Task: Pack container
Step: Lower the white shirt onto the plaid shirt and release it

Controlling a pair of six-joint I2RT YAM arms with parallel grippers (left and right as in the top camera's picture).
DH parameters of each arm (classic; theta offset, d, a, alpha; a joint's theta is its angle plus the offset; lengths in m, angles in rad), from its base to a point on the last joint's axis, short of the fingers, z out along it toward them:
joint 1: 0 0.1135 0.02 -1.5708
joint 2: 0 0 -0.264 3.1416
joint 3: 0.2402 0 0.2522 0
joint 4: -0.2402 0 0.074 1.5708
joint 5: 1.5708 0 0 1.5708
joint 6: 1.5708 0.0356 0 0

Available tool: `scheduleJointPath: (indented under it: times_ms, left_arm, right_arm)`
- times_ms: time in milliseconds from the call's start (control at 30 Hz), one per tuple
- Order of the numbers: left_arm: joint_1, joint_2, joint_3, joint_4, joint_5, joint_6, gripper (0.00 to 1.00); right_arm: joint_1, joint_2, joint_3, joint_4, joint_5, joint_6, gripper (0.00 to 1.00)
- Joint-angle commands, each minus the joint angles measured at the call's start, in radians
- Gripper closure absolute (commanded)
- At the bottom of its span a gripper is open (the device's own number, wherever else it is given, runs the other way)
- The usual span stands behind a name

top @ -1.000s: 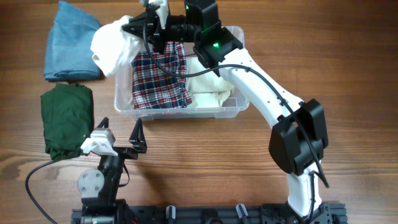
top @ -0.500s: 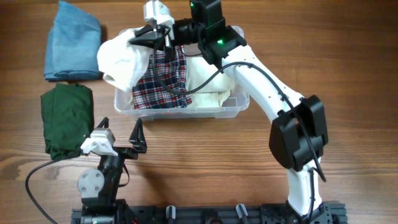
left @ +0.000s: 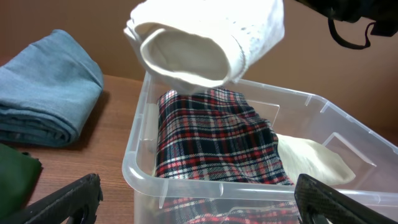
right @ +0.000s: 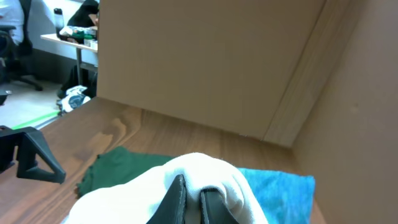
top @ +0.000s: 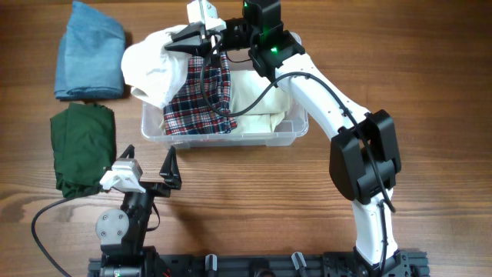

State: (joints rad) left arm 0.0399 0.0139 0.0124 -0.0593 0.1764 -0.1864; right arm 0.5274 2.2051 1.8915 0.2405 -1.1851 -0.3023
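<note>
My right gripper turns and brings the white cloth down into the container's end by the green cloth next, since it hangs above the container's rim.
The clear plastic container stands at the table's far middle; it also shows in the left wrist view. Inside lie a plaid cloth and a cream cloth. My right gripper is shut on a white cloth and holds it in the air over the container's left end. The white cloth hangs above the plaid cloth in the left wrist view. The right wrist view shows the fingers pinched on white cloth. My left gripper is open and empty in front of the container.
A folded blue cloth lies at the far left. A folded green cloth lies below it, left of my left gripper. Bare wooden table spreads right of the container.
My right gripper has carried the white cloth a little to the right, over the container's left end. The left arm has not moved.
</note>
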Motion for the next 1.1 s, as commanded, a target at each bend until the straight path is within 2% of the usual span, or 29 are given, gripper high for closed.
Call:
scheduleJointPath:
  times_ms: [0,433,467,533,600,667,933,1067]
  left_arm:
    - [0.005,-0.005,-0.006,-0.001,-0.010,-0.005,0.00]
    - [0.005,-0.005,-0.006,-0.001,-0.010,-0.005,0.00]
    - [0.005,-0.005,-0.006,-0.001,-0.010,-0.005,0.00]
    - [0.005,-0.005,-0.006,-0.001,-0.010,-0.005,0.00]
    - [0.005,-0.005,-0.006,-0.001,-0.010,-0.005,0.00]
    - [0.005,-0.005,-0.006,-0.001,-0.010,-0.005,0.00]
    - [0.005,-0.005,-0.006,-0.001,-0.010,-0.005,0.00]
    - [0.005,-0.005,-0.006,-0.001,-0.010,-0.005,0.00]
  right_arm:
    - [0.004,0.023,0.018,-0.053,-0.055,0.016,0.96]
    - [-0.031,0.043,0.018,-0.335,-0.050,0.017,0.95]
    - [-0.034,0.043,0.018,-0.348,-0.050,0.018,0.90]
    - [-0.034,0.043,0.018,-0.364,-0.051,0.020,0.64]
    - [-0.034,0.043,0.018,-0.365,-0.051,0.062,0.45]
    - [-0.034,0.043,0.018,-0.365,-0.051,0.109,0.38]
    - [-0.034,0.043,0.018,-0.366,-0.119,0.270,0.36]
    - [-0.034,0.043,0.018,-0.407,-0.152,0.354,0.43]
